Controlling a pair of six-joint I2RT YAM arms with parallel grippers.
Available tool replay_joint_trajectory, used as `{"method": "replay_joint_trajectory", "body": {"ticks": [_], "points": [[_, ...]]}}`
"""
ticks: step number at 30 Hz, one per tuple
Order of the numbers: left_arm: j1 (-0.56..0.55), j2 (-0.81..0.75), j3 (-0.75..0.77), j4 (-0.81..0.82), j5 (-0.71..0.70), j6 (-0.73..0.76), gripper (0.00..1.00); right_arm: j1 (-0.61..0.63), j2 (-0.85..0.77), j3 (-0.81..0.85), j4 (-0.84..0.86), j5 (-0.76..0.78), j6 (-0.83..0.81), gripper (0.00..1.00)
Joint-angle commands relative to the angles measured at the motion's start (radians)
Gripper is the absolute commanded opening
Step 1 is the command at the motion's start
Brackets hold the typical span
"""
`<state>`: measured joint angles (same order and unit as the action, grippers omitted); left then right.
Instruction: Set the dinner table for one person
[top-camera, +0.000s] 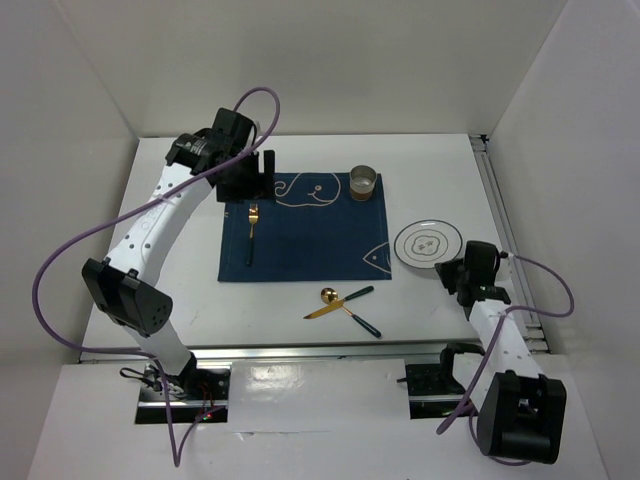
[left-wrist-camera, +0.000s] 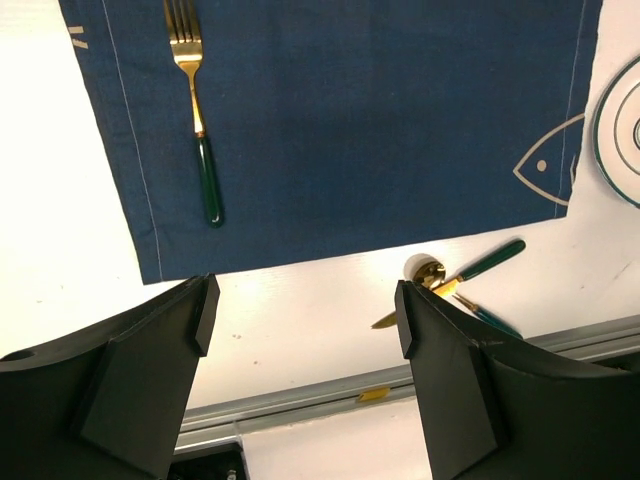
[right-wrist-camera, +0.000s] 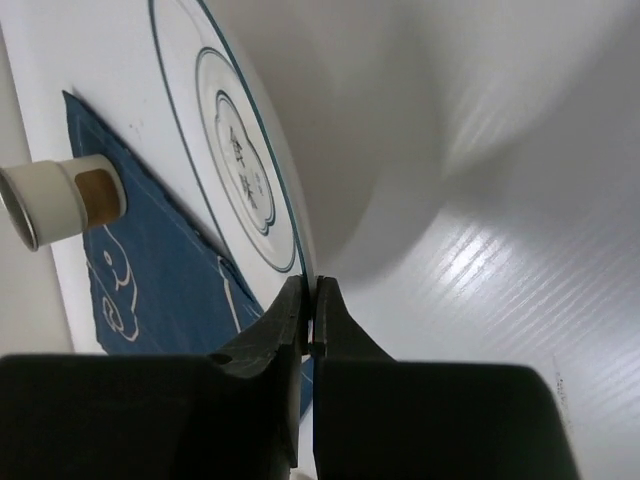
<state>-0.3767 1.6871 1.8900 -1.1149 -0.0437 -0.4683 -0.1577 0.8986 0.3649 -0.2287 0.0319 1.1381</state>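
My right gripper moves the plate (top-camera: 428, 243) left in the top view onto the placemat's middle next and releases it, because that spot beside the fork is empty.
On the white dinner table (top-camera: 180, 180) lies a navy placemat (top-camera: 310, 240) with whale drawings. A gold fork (top-camera: 252, 228) with a green handle rests on its left side, and a cup (top-camera: 363, 182) stands on its far right corner. A white plate (top-camera: 428, 243) sits just right of the mat. My right gripper (top-camera: 447, 268) is shut on the plate's near rim (right-wrist-camera: 300, 262), which is pinched between the fingers of the right gripper (right-wrist-camera: 311, 300). My left gripper (top-camera: 262, 175) hovers open and empty over the mat's far left corner; seen from the wrist, the fork lies beyond the left finger's tip (left-wrist-camera: 195, 110).
A gold spoon (top-camera: 345, 296) and a knife (top-camera: 350, 318), both green-handled, lie crossed on the table in front of the mat. Metal rails (left-wrist-camera: 300, 395) run along the near and right edges. White walls enclose the table at the back and sides.
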Motion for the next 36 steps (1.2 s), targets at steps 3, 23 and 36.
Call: {"method": "replay_joint_trajectory", "body": {"ticks": [3,23,36], "points": [[-0.001,-0.014,0.060,-0.042,0.021,0.034,0.90,-0.006,-0.040,0.175,-0.066,0.007,-0.202,0.00],[-0.001,-0.069,0.087,-0.020,-0.024,-0.024,0.96,0.432,0.422,0.497,0.245,-0.578,-0.334,0.00],[0.009,-0.127,0.075,-0.031,-0.065,-0.015,0.97,0.495,0.899,0.674,0.463,-0.602,-0.212,0.00]]}}
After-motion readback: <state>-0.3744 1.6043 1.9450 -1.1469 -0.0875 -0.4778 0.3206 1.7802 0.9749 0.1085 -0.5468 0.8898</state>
